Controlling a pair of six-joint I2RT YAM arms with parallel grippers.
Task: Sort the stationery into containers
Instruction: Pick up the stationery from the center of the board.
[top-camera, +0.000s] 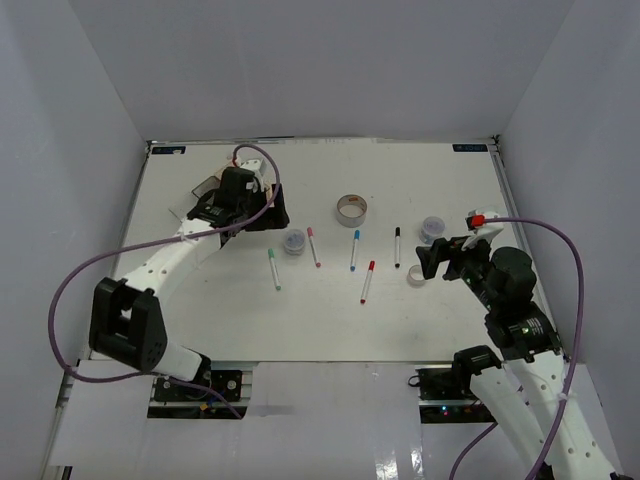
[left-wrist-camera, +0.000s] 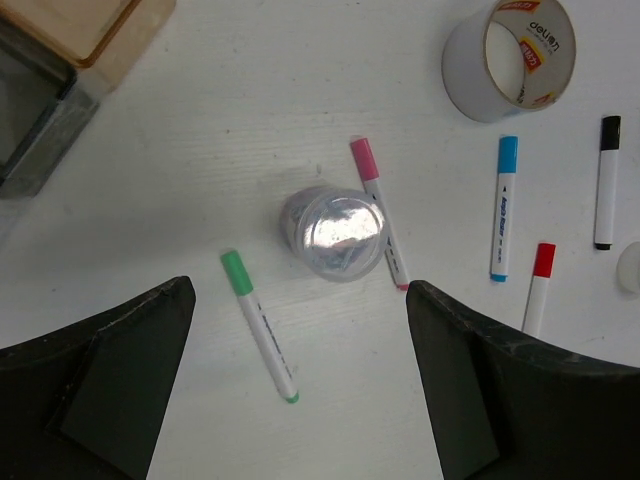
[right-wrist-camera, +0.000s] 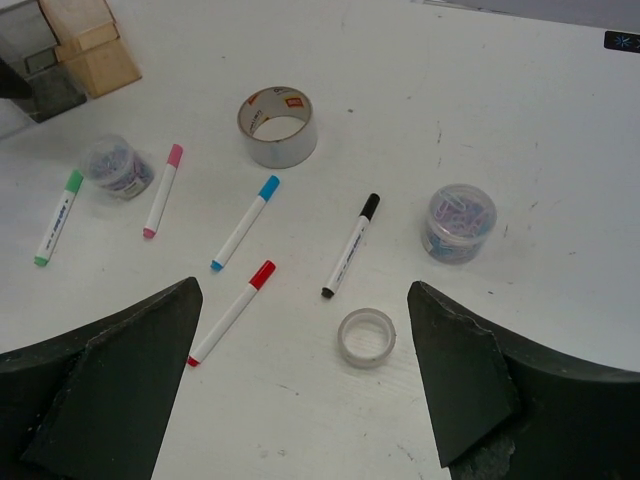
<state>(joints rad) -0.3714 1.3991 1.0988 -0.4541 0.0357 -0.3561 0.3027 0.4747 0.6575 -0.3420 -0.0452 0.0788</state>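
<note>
I should lower my left gripper toward the pink marker next, until its fingers are on both sides of the round tub (top-camera: 294, 241) (left-wrist-camera: 336, 233), because they still hang well above it.
Five slim markers lie in a row mid-table: green (top-camera: 274, 269), pink (top-camera: 314, 246), blue (top-camera: 355, 250), red (top-camera: 367, 281), black (top-camera: 397, 246). One round tub (left-wrist-camera: 333, 233) stands between the green and pink markers, another (right-wrist-camera: 459, 221) stands at the right. A silvery tape ring (top-camera: 352, 209) sits behind them, and a small clear tape roll (right-wrist-camera: 366, 336) lies near the black marker. The containers (left-wrist-camera: 95, 30) stand at the back left, partly hidden by my left arm. My left gripper (left-wrist-camera: 300, 300) hangs open behind the green marker. My right gripper (right-wrist-camera: 305, 295) is open beside the small roll.
White walls enclose the table (top-camera: 300, 320) on three sides. A purple cable (top-camera: 75, 290) loops beside the left arm, and another (top-camera: 575, 300) runs along the right arm.
</note>
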